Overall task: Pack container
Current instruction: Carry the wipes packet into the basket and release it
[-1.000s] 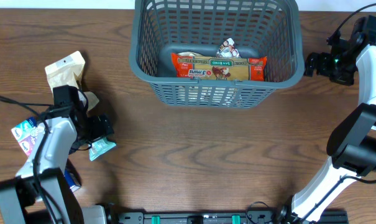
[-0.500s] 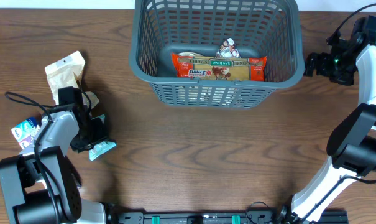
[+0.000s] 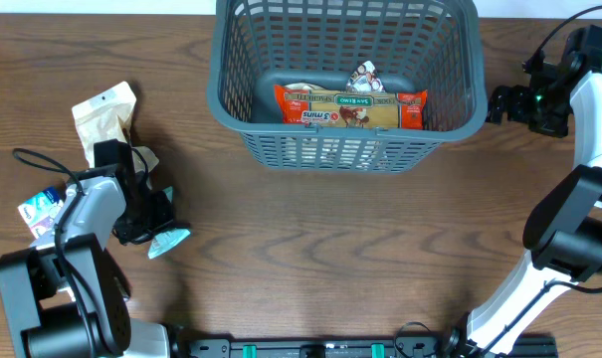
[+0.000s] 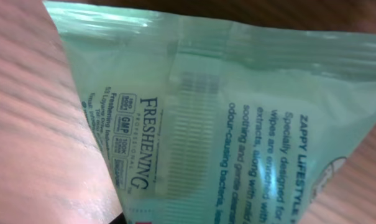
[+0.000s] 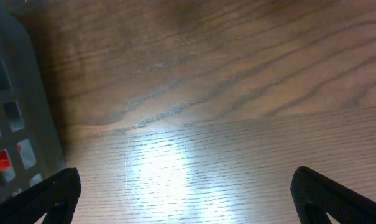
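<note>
Next, my left gripper rises outward over the basket's end nearer the beige pouch, since its bottom lies bare, and lowers to release the wipes packet (image 3: 167, 240).
The container (image 3: 345, 149), a dark grey lattice basket, stands at the table's far middle. It holds a long red food packet (image 3: 350, 107) and a small silver packet (image 3: 363, 76). At the left of the table my left gripper (image 3: 153, 231) is shut on a mint-green wipes packet (image 3: 167, 240). That packet (image 4: 225, 124) fills the left wrist view and hides the fingers. My right gripper (image 3: 500, 100) hangs open beside the basket's right wall. In the right wrist view my right gripper (image 5: 188, 202) has only bare wood between its fingertips (image 5: 54, 199), and the basket wall (image 5: 13, 112) stands at the left edge.
A beige pouch (image 3: 106, 114) lies behind the left gripper. A long blue-and-pink packet (image 3: 39, 211) with a dark blue side lies at the left, partly under the left arm. Brown wood tabletop (image 3: 330, 249) stretches in front of the basket.
The left gripper has closed on the green wipes packet, which has shifted slightly towards the front right. The right arm has not moved.
</note>
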